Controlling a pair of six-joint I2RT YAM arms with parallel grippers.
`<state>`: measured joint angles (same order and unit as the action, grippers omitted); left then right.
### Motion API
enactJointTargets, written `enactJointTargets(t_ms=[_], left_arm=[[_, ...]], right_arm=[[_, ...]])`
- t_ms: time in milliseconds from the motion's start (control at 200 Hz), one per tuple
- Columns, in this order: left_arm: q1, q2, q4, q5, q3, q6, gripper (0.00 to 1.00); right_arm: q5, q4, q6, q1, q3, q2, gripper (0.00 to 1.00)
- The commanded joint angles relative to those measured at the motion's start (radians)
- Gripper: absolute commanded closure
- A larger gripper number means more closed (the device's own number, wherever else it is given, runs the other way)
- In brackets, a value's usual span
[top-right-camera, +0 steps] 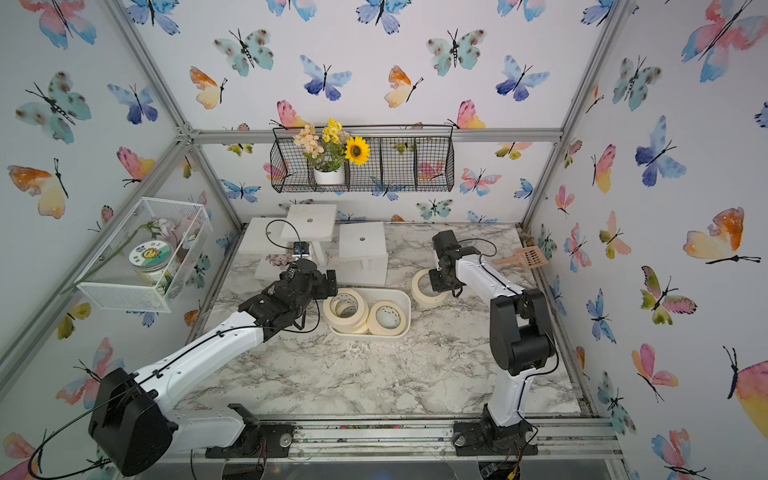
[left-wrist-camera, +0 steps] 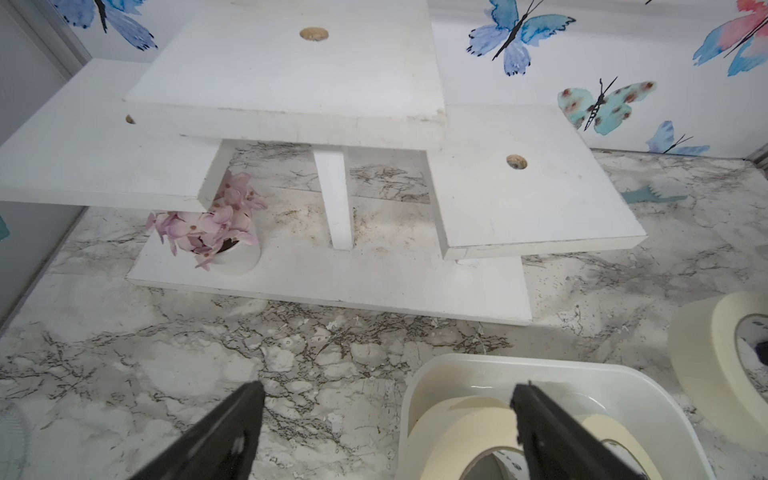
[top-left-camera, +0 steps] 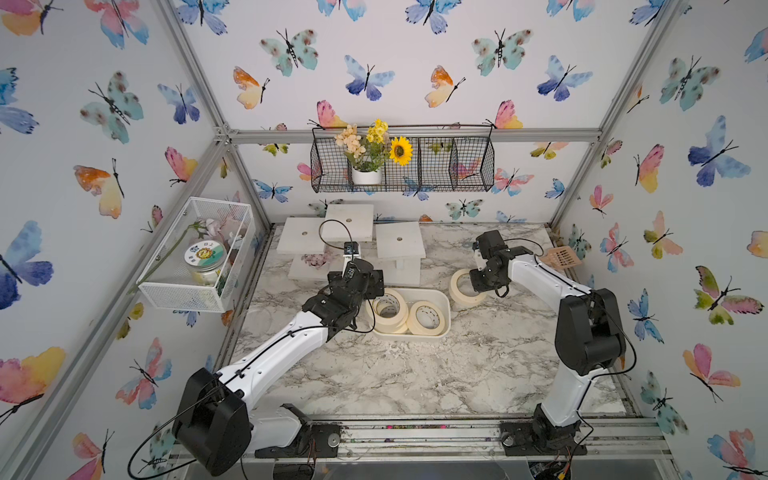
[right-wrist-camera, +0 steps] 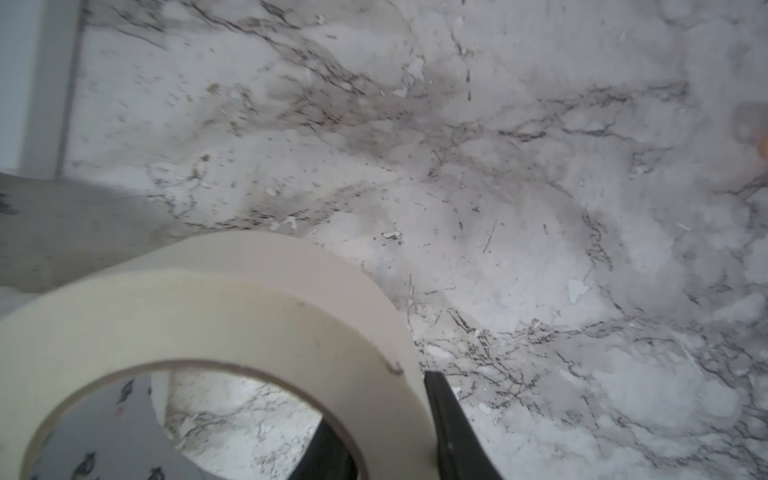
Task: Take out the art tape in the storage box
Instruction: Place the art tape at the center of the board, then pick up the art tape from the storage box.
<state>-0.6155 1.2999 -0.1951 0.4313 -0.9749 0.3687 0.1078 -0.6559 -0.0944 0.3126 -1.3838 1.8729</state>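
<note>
The tilted roll already hangs clear of the storage box's rim, so my right gripper will move down and release it onto the bare tabletop [right-wrist-camera: 240, 408] beside the storage box.
The white storage box [top-left-camera: 448, 316] [top-right-camera: 409, 312] sits mid-table and holds art tape: a stack of cream rolls [top-left-camera: 388, 309] at its left end and one roll [top-left-camera: 426, 319] at its right. My left gripper [top-left-camera: 371, 290] [left-wrist-camera: 386, 388] is open at the box's left end, one finger over a roll [left-wrist-camera: 457, 424] and the other over bare table. My right gripper [top-left-camera: 476, 286] [right-wrist-camera: 378, 399] is shut on the wall of another art tape roll [top-left-camera: 457, 291] [right-wrist-camera: 208, 303], one finger inside the ring and one outside. That roll is tilted, just right of the box.
A white stepped stand [top-left-camera: 353, 232] with a pink flower pot [left-wrist-camera: 216, 232] stands behind the box. A brown scoop [top-left-camera: 561, 257] lies at the back right. A white mesh basket [top-left-camera: 195, 257] hangs on the left wall and a black wire basket [top-left-camera: 403, 166] on the back wall.
</note>
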Motion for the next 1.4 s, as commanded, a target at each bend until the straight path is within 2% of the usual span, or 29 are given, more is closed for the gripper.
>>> enactJointTargets(t_ms=[0,250,270,320,370,406,466,506,691,831,1111,1247,1392], left_arm=[[0.009,0.033,0.010,-0.025,0.000,0.031,0.05],[0.046,0.073,0.028,-0.052,0.027,0.046,0.10],[0.046,0.077,0.029,-0.053,0.029,0.046,0.10],[0.049,0.089,0.035,-0.056,0.030,0.044,0.10],[0.052,0.101,0.034,-0.064,0.028,0.045,0.10],[0.053,0.111,0.030,-0.067,0.026,0.044,0.10],[0.053,0.127,0.024,-0.074,0.021,0.043,0.10],[0.053,0.134,0.016,-0.085,0.015,0.042,0.10],[0.048,0.145,-0.082,-0.128,-0.050,0.027,0.10],[0.037,0.132,-0.188,-0.116,-0.113,0.003,0.10],[0.034,0.188,-0.417,-0.209,-0.220,-0.043,0.10],[0.033,0.224,-0.480,-0.269,-0.254,-0.067,0.13],[0.034,0.270,-0.519,-0.276,-0.283,-0.080,0.16]], right_arm=[[0.014,0.088,-0.024,-0.014,0.015,0.052,0.99],[0.027,0.156,-0.038,-0.044,0.058,0.111,0.97],[0.028,0.157,-0.040,-0.044,0.061,0.111,0.92],[0.034,0.160,-0.043,-0.044,0.068,0.113,0.70],[0.049,0.166,-0.047,-0.044,0.079,0.106,0.40],[0.062,0.167,-0.050,-0.044,0.084,0.098,0.24],[0.088,0.160,-0.051,-0.044,0.086,0.075,0.09],[0.106,0.153,-0.053,-0.044,0.088,0.058,0.04],[0.163,0.091,-0.052,-0.044,0.080,-0.025,0.03],[0.186,0.053,-0.054,-0.044,0.099,-0.072,0.03],[0.194,0.032,-0.044,-0.044,0.149,-0.118,0.04],[0.191,0.036,-0.038,-0.044,0.158,-0.133,0.04],[0.185,0.045,-0.035,-0.044,0.166,-0.146,0.04]])
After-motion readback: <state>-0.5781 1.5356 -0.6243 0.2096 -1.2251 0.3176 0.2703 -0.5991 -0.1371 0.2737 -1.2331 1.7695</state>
